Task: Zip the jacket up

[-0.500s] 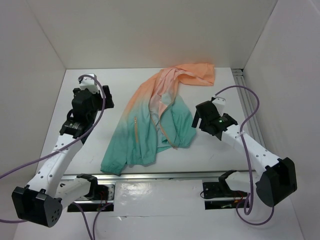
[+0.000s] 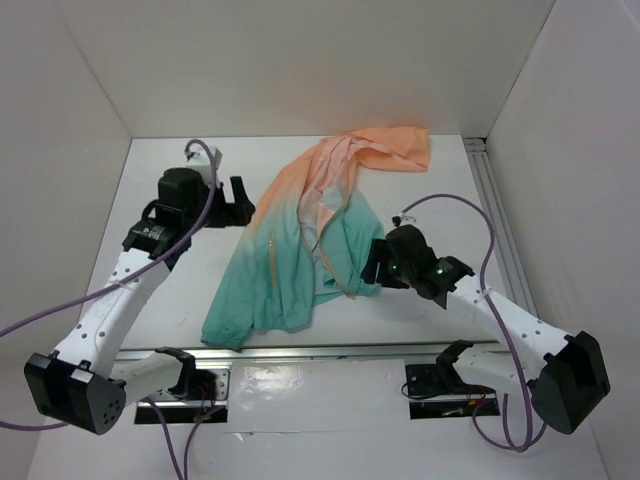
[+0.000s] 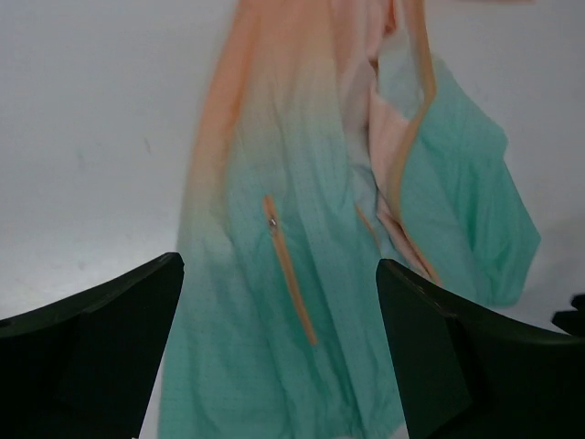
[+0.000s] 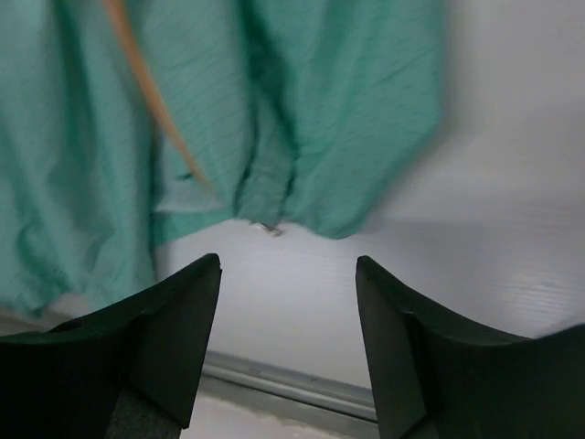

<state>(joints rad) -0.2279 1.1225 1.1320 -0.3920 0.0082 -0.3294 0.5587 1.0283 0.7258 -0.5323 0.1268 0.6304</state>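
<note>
The jacket's front lies unzipped, so I will next move my left gripper back, to the right in the top view, and down onto the near teal hem of the pocket-zip panel [image 2: 293,322] [image 3: 373,429].
The jacket [image 2: 300,245] lies open on the white table, peach-orange at the far end and teal at the near end. Its orange front zipper [image 2: 335,265] is unzipped and the pocket zip [image 2: 273,255] shows on the left panel. My left gripper [image 2: 240,202] is open and empty just left of the jacket's orange shoulder. In the left wrist view it [image 3: 279,338] faces the pocket zip [image 3: 291,283]. My right gripper [image 2: 372,262] is open and empty at the teal right hem. In the right wrist view it [image 4: 288,302] hovers just short of the hem [image 4: 302,192], with the zipper end [image 4: 155,110] to the left.
White walls enclose the table on three sides. A metal rail [image 2: 330,350] runs along the near edge, seen also in the right wrist view [image 4: 292,389]. Another rail [image 2: 495,210] runs along the right side. Purple cables loop off both arms.
The left gripper has swung right toward the jacket's shoulder. The right gripper has moved left and nearer, up to the teal hem. The jacket has not moved.
</note>
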